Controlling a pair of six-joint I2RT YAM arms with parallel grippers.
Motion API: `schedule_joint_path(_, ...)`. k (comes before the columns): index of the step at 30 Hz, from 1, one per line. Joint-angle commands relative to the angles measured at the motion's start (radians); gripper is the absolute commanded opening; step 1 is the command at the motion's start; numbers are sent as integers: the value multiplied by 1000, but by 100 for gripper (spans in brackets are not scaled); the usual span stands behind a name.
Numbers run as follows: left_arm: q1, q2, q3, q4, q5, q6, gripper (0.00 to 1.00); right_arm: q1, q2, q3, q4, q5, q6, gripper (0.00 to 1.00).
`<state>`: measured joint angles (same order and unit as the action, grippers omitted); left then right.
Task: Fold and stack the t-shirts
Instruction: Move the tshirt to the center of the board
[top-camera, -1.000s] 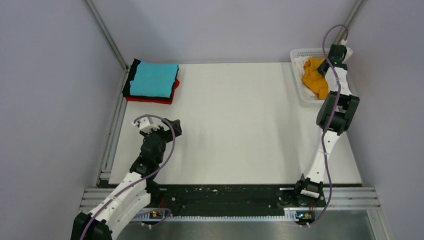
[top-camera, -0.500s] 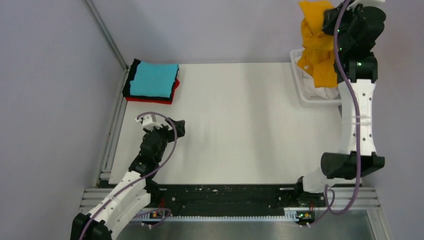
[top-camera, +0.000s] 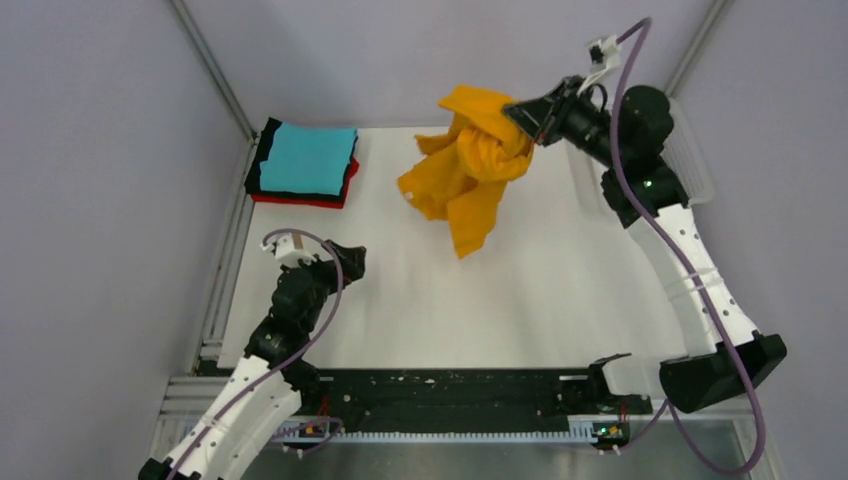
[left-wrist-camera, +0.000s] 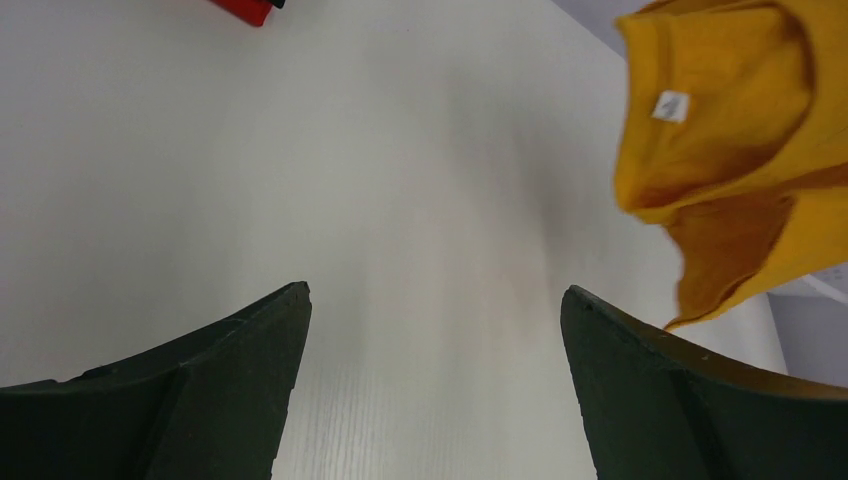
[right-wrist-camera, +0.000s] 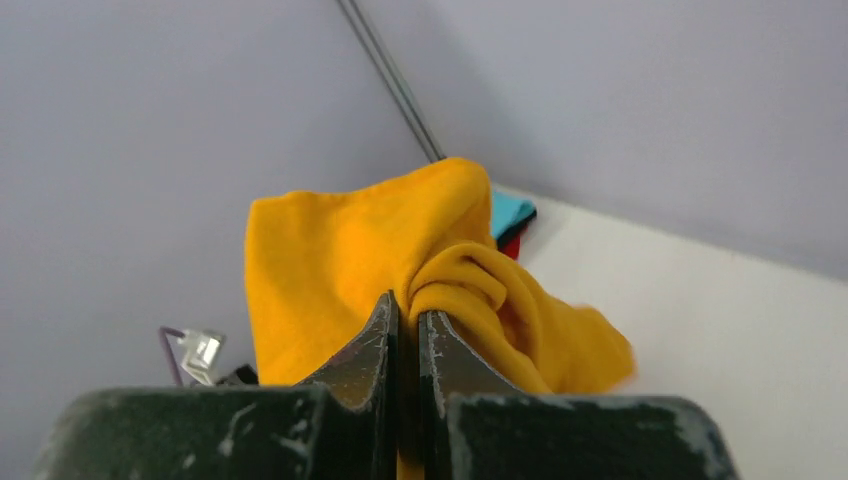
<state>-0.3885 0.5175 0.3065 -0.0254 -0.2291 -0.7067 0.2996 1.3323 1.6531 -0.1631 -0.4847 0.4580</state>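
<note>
I will lower my left gripper and move it across onto the orange-yellow t-shirt's labelled corner, since that corner hangs to its right in the top view.
My right gripper (top-camera: 522, 117) is shut on the orange-yellow t-shirt (top-camera: 468, 170) and holds it bunched in the air over the back middle of the table; its jaws pinch a fold (right-wrist-camera: 405, 305). The shirt hangs in the left wrist view (left-wrist-camera: 735, 130) at the upper right, label showing. A folded stack sits at the back left: cyan t-shirt (top-camera: 307, 158) on top, black (top-camera: 264, 155) and red (top-camera: 340, 198) below. My left gripper (top-camera: 350, 260) is open and empty, low over the table's left side (left-wrist-camera: 435, 300). The white shirt is hidden.
The white mesh basket (top-camera: 690, 160) stands at the back right, mostly behind my right arm. Grey walls close in the table on three sides. A black rail runs along the near edge (top-camera: 440, 385).
My right gripper has lifted the orange-yellow shirt out of the basket and swung it left over the table. My left gripper has barely shifted.
</note>
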Motion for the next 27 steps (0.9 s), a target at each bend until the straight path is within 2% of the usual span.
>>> schedule_joint_path(1,3,-60,44,-104,-41,-51,99,4,-130,-373,213,89,103,1)
schedule_joint_path(3,2,-78,40,-127,-68,-56,99,3,-178,-575,257,228,106,9)
schedule_joint_path(4,2,-82,37,-134,-81,-59,99,1,-195,-662,258,306,95,22)
schedule_joint_path(5,2,-82,35,-138,-87,-64,99,0,-201,-730,238,437,88,39)
schedule_joint_path(7,2,-72,34,-136,-78,-74,99,-9,-200,-808,146,603,85,75)
schedule_joint_path(8,2,-52,32,-123,-70,-79,99,-10,-195,-827,78,679,90,87)
schedule_joint_path(9,3,-32,29,-111,-60,-83,99,-9,-194,-845,14,749,115,94)
schedule_joint_path(10,3,-9,27,-90,-44,-85,99,-9,-196,-882,-40,784,140,97)
schedule_joint_path(13,3,85,36,-41,26,-81,99,-8,-247,-995,-42,783,169,99)
schedule_joint_path(20,2,396,84,155,287,-44,98,-5,-481,-1153,69,556,99,99)
schedule_joint_path(22,3,506,115,195,359,-39,95,8,-524,-1167,92,503,32,99)
schedule_joint_path(27,0,768,229,180,528,0,82,64,-560,-1212,153,422,-122,95)
